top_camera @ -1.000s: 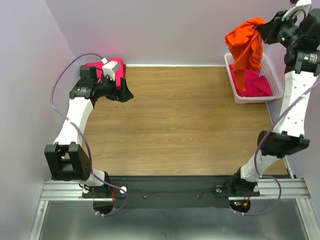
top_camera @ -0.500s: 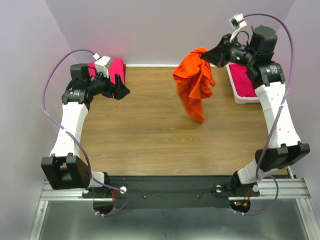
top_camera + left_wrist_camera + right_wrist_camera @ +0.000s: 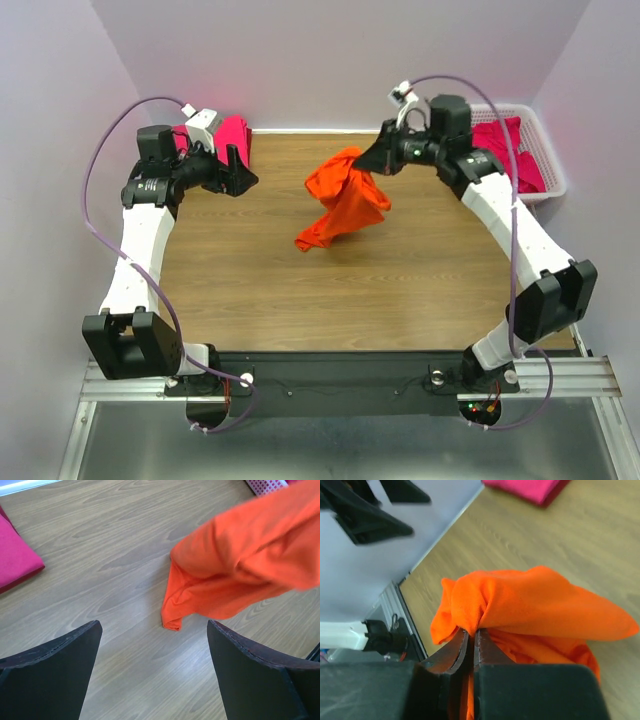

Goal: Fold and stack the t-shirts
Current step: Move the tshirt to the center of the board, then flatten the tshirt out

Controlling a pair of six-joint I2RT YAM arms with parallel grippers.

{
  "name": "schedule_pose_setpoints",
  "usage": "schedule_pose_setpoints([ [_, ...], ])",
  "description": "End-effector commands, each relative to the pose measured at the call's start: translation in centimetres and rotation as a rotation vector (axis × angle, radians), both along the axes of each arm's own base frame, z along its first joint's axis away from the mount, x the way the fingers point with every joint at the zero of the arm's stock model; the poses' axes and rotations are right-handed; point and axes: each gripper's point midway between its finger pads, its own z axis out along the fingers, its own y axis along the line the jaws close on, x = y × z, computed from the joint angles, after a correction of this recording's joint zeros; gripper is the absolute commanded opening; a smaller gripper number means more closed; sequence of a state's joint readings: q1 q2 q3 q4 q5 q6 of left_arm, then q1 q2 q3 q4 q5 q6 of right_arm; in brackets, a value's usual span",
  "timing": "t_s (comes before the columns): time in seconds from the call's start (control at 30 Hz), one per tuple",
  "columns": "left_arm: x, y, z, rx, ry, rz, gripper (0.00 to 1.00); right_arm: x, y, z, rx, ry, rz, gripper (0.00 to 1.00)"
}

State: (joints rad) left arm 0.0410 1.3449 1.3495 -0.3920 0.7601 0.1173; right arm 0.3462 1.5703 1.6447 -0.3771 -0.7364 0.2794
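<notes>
The orange t-shirt hangs bunched from my right gripper, so my left gripper will next move down and back onto the t-shirt's edge that faces it.
The orange t-shirt (image 3: 340, 205) hangs bunched over the middle of the table, its lower corner touching the wood. My right gripper (image 3: 372, 166) is shut on its top; the wrist view shows the pinched orange t-shirt (image 3: 520, 605) at my right gripper (image 3: 471, 630). A folded pink t-shirt (image 3: 232, 135) lies at the back left, also seen as the pink t-shirt (image 3: 15, 560). More pink t-shirts (image 3: 510, 150) fill the basket. My left gripper (image 3: 238, 172) stands open beside the folded one, and in its own view my left gripper (image 3: 155, 645) holds nothing while the orange t-shirt (image 3: 240, 575) swings ahead.
The white lattice basket (image 3: 552, 170) stands at the back right corner of the wooden table (image 3: 400, 290). Walls close in at the back and both sides. The arm bases sit along the near edge.
My right arm has swung left from above the basket to the table's middle, carrying the orange t-shirt down until its corner meets the wood. The left arm has barely shifted.
</notes>
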Motion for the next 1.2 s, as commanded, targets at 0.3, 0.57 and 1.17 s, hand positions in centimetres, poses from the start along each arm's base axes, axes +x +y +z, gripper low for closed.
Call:
schedule_pose_setpoints([
  [0.3,-2.2,-0.6,-2.4,0.165,-0.053,-0.134,0.99,3.1,-5.7,-12.8,-0.279,0.168,-0.231,0.98],
  [0.57,-9.5,-8.1,-10.9,0.363,-0.008,-0.496,0.95,-4.0,-8.3,-20.8,-0.326,0.413,-0.117,0.79],
  [1.17,-6.3,-14.0,-22.8,0.452,0.124,-0.451,0.7,-7.2,-7.6,-31.5,-0.368,0.678,-0.012,0.59],
])
